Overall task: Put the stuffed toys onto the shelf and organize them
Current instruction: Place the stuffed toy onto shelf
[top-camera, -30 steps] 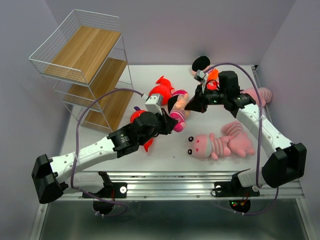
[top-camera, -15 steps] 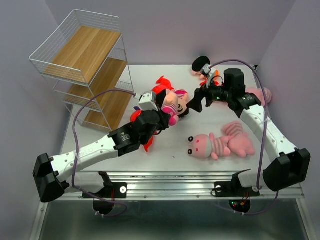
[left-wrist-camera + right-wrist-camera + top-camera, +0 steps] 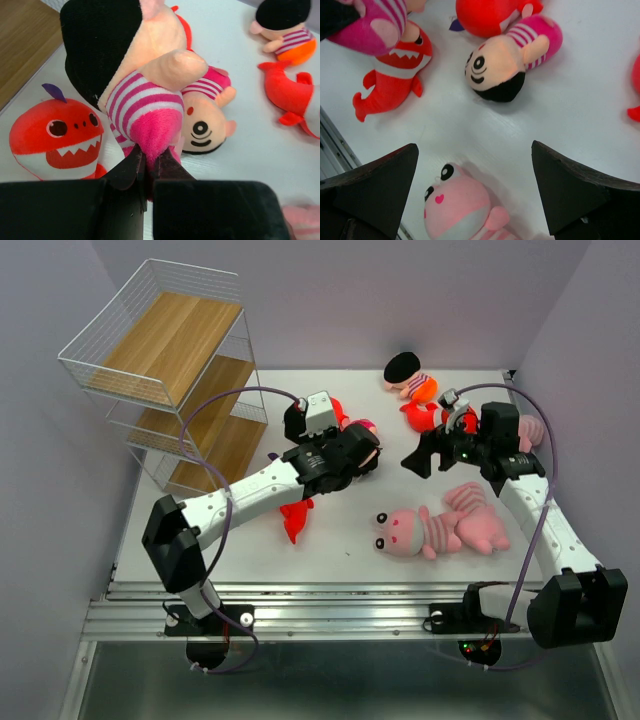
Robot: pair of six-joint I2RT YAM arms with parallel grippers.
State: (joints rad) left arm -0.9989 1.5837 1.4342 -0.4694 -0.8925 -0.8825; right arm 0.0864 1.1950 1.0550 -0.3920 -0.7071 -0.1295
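Observation:
I should carry the doll in my left gripper to the left in the top view next, onto the shelf's lowest wooden board (image 3: 232,448) (image 3: 25,47). I should then let go of it, since that board is bare.
My left gripper (image 3: 150,156) is shut on the pink bottom of a dark-haired doll (image 3: 135,65) in pink stripes, held above the table near the shelf; in the top view its black hair (image 3: 296,422) shows beside the wrist. A second doll (image 3: 202,120) lies face up just past it, and a red toothy fish (image 3: 55,135) sits to the left. My right gripper (image 3: 474,147) hangs open and empty over bare table, above a pink striped animal (image 3: 457,210). The shelf (image 3: 170,370), white wire with wooden boards, stands at the back left with nothing on it.
Another doll (image 3: 408,375) and a red fish (image 3: 425,415) lie at the back right. Another red fish (image 3: 295,515) lies under the left forearm. A second pink animal (image 3: 480,525) lies by the first, a third (image 3: 530,430) behind the right arm. Purple walls close in the table.
The right gripper opened, let go of the doll and drew back to the right. The left arm swung the doll up and back toward the shelf.

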